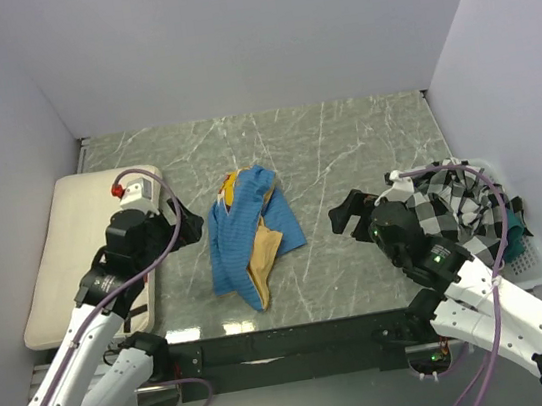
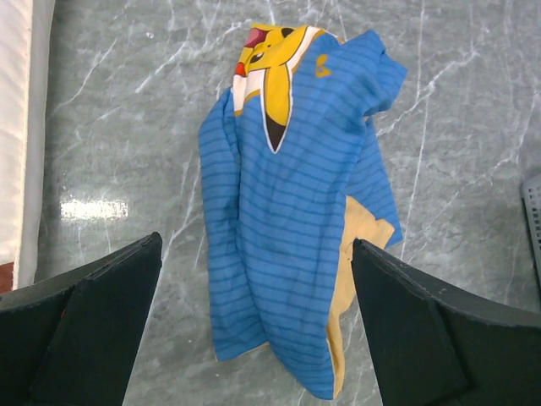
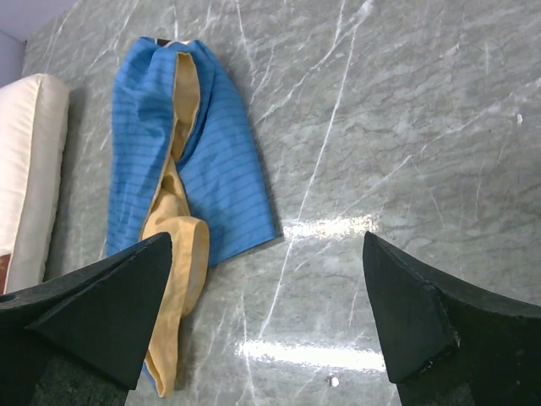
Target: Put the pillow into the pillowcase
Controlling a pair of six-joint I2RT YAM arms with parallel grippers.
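My left gripper moves across to its right in the top view next and down onto the pillowcase's blue edge below, since yellow lining shows beside that edge.
The pillowcase (image 1: 244,237) lies crumpled on the marble table, blue striped side up with mustard-yellow lining showing; the left wrist view (image 2: 287,220) shows its yellow cartoon character at the far end, and the right wrist view (image 3: 190,186) shows its folded yellow edge. The cream-white pillow (image 1: 69,241) lies flat at the table's left edge, also in the left wrist view (image 2: 17,127) and the right wrist view (image 3: 30,169). My left gripper (image 1: 191,224) is open and empty just left of the pillowcase, hovering above it (image 2: 254,338). My right gripper (image 1: 345,215) is open and empty, to the right of the pillowcase (image 3: 266,330).
A black-and-white checked cloth (image 1: 458,202) is heaped in a white basket (image 1: 530,262) at the right edge. Grey walls enclose the table on three sides. Bare marble (image 1: 343,142) lies behind and between the grippers.
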